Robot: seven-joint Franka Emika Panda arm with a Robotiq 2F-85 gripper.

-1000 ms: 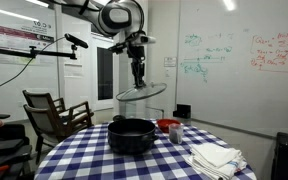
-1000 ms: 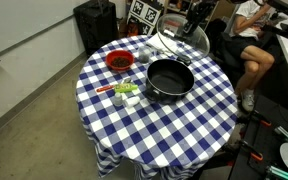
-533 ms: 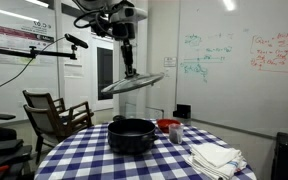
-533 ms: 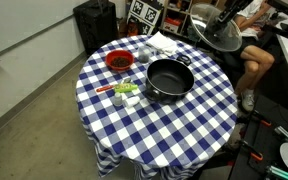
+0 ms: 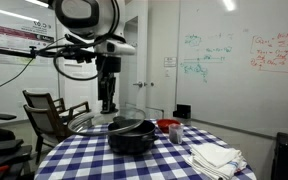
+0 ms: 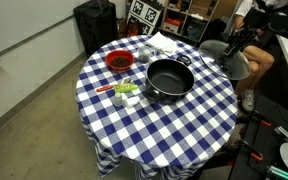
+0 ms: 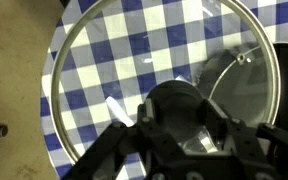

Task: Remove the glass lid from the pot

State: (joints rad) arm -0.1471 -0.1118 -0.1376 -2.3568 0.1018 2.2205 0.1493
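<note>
My gripper turns and brings the glass lid [image 6: 229, 60] down onto the bare checked cloth beside the pot next to release the knob, because that patch is clear of containers.
The black pot [image 6: 170, 80] stands open near the middle of the checked table; it also shows in an exterior view [image 5: 131, 135]. My gripper [image 6: 235, 44] is shut on the dark centre knob of the glass lid [image 6: 229, 60] and holds it tilted, low, beside the pot at the table's edge. In an exterior view the gripper [image 5: 106, 103] hangs just off the pot's side with the see-through lid [image 5: 96, 121] under it. In the wrist view the fingers [image 7: 179, 112] clamp the knob, and the lid's [image 7: 104, 50] rim rings the checked cloth seen through it.
A red bowl [image 6: 118, 62] stands behind the pot, also seen in an exterior view [image 5: 168, 126]. White cloths [image 5: 216, 157] lie on the table. Small containers [image 6: 125, 92] sit beside the pot. A chair [image 5: 54, 112] and a seated person [image 6: 252, 45] are near the table's edge.
The arm carried the lid from high above the pot sideways and down to the table's edge beside the pot. The pot has not moved.
</note>
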